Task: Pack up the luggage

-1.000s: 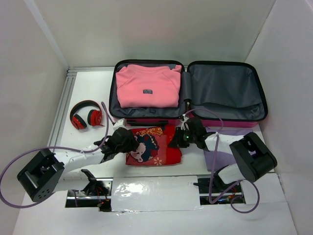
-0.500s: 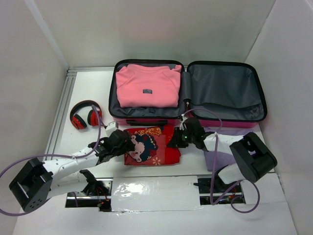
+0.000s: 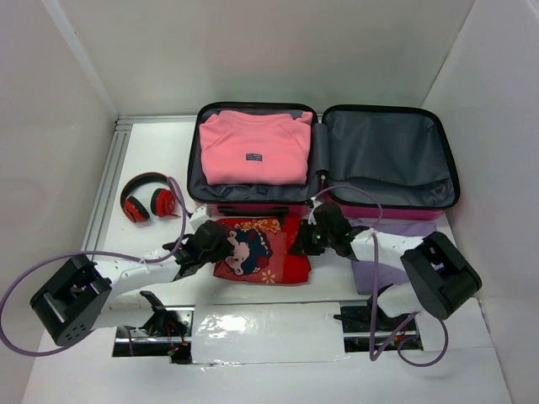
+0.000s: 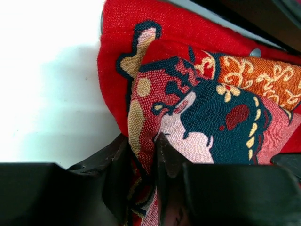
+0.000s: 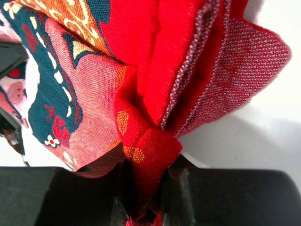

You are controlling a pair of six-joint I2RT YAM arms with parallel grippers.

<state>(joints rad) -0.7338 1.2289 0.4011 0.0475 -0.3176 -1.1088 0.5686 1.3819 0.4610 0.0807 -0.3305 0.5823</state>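
My left gripper needs to lift the sweater up and outward next, lower it there and release it, because the folded pink sweater (image 3: 253, 146) lies outward, beyond the luggage's near rim.
The luggage (image 3: 383, 208) lies open at the back of the table, grey lining up, with a folded pink sweater (image 3: 253, 146) in its left half. A folded red patterned garment (image 3: 265, 251) lies just in front of it. My left gripper (image 3: 217, 246) is shut on the garment's left edge (image 4: 146, 155). My right gripper (image 3: 305, 240) is shut on its right edge (image 5: 146, 160). The garment's cartoon print faces up between the two grippers.
Red and black headphones (image 3: 147, 200) lie at the left, near a metal rail (image 3: 105, 189). A lilac folded cloth (image 3: 370, 269) lies under my right arm. White walls close in on both sides. A glossy white strip (image 3: 265, 330) runs along the near edge.
My left arm swung out and back while closing its gripper on the garment's left edge. The garment and right gripper shifted only slightly.
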